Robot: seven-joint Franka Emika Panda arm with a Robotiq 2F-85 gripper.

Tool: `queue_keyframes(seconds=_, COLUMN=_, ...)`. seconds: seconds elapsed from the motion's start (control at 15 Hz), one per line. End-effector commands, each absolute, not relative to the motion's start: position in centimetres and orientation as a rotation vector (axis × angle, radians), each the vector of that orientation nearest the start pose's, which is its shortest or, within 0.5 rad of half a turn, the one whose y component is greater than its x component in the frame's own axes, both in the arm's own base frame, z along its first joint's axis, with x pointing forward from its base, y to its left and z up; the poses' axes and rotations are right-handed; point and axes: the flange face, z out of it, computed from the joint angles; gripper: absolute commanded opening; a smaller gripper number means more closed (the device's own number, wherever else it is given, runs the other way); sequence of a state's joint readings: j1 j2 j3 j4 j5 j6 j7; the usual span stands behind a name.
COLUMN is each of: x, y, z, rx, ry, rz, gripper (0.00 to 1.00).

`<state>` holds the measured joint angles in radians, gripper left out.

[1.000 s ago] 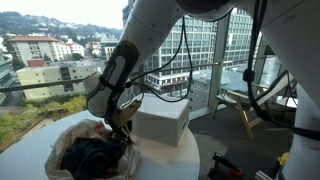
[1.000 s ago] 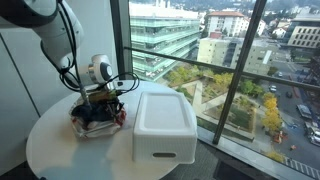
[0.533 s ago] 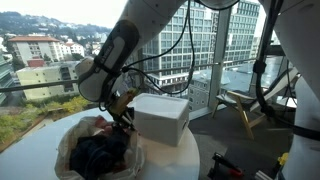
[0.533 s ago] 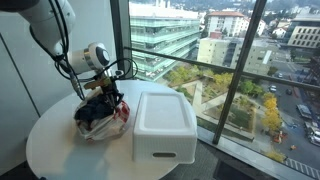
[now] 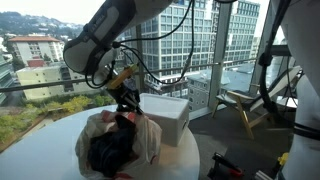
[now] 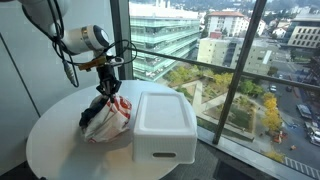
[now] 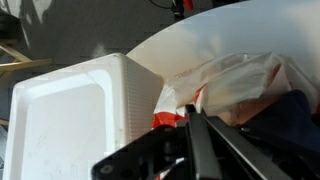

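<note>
The bag's bottom is resting on the table, so I need to move my gripper away from the white foam box (image 5: 163, 116), toward the dark blue clothing (image 5: 111, 150), and let go of the bag's top.
My gripper (image 5: 127, 103) is shut on the top of a translucent white plastic bag (image 5: 120, 143) with red print and dark blue clothing inside. It holds the bag's upper edge lifted, and the bag hangs stretched with its bottom on the round white table (image 5: 40, 140). The bag also shows in an exterior view (image 6: 105, 118) under the gripper (image 6: 106, 86). In the wrist view the closed fingers (image 7: 196, 118) pinch the bag's plastic (image 7: 235, 85) beside a red patch. A white foam box (image 5: 163, 116) stands right next to the bag.
The white foam box (image 6: 163, 125) with its lid on takes up the window side of the table (image 6: 60, 150); it shows in the wrist view too (image 7: 65, 115). Large glass windows (image 6: 230, 70) are just behind the table. A wooden chair (image 5: 245, 105) stands farther off.
My gripper has risen and shifted toward the foam box, pulling the bag's top up with it. The bag went from slumped and wide open to stretched upward.
</note>
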<state>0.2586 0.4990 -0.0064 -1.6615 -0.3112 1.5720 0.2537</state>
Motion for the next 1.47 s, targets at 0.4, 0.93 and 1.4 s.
queue_keyframes(seconds=0.4, x=61.0, y=8.7, z=22.2, rx=-2.936, ry=-0.359, rz=1.165, gripper=0.0)
queue_keyframes(seconds=0.93, x=61.6, y=9.8, z=27.1, rx=-3.169, ry=-0.22, rz=0.891, gripper=0.63)
queue_keyframes(seconds=1.4, x=60.7, y=15.5, z=29.8, rx=-2.894, ry=-0.545, rz=0.609, gripper=1.0)
